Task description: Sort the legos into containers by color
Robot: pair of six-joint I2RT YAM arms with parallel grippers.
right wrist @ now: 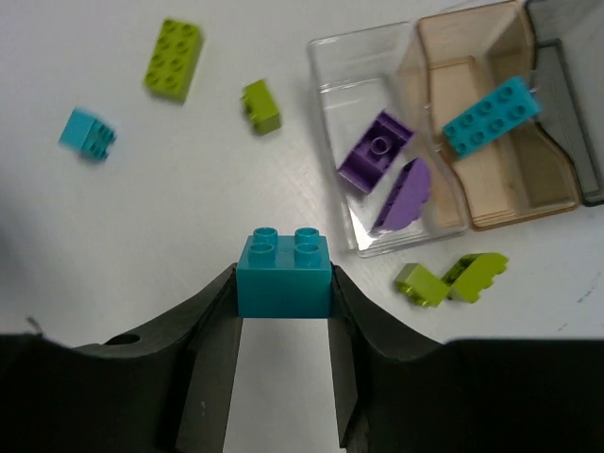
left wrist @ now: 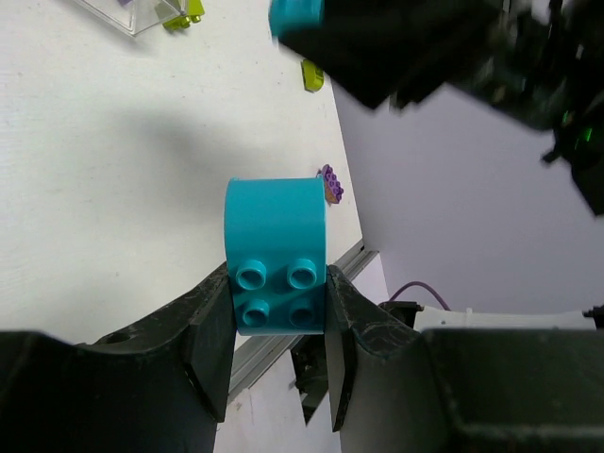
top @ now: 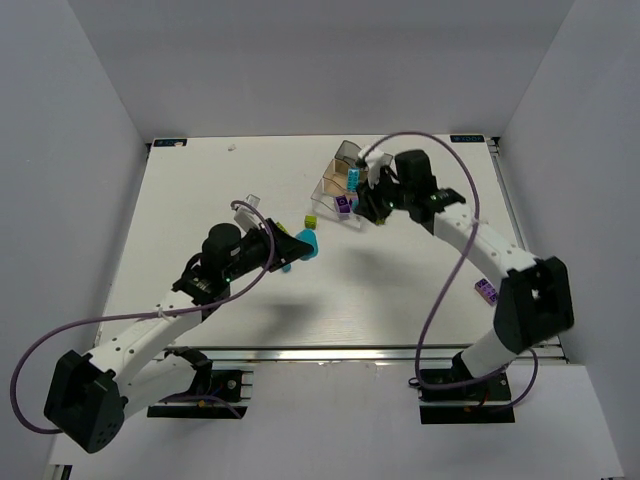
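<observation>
My right gripper moves outward past the purple bricks next and down to the free space beside the long cyan brick, since the tray's tan section holds that brick.
My left gripper (top: 303, 245) is shut on a cyan round-ended brick (left wrist: 276, 255), held above the table left of the tray. My right gripper (top: 375, 208) is shut on a cyan 2x2 brick (right wrist: 283, 274), just in front of the clear three-compartment tray (right wrist: 335, 52). The clear compartment holds two purple bricks (right wrist: 377, 151). The tan compartment holds a long cyan brick (right wrist: 491, 115). The grey end compartment (right wrist: 566, 94) looks empty. Loose lime bricks lie at the left (right wrist: 173, 58), nearer the tray (right wrist: 261, 104) and in front of it (right wrist: 420, 283). A small cyan brick (right wrist: 87, 132) shows at the far left.
A purple brick (top: 487, 291) lies alone near the table's right edge, beside the right arm's elbow. A small clear piece (top: 250, 202) sits left of centre. The table's metal front rail (top: 330, 352) runs along the near side, with grey walls all round.
</observation>
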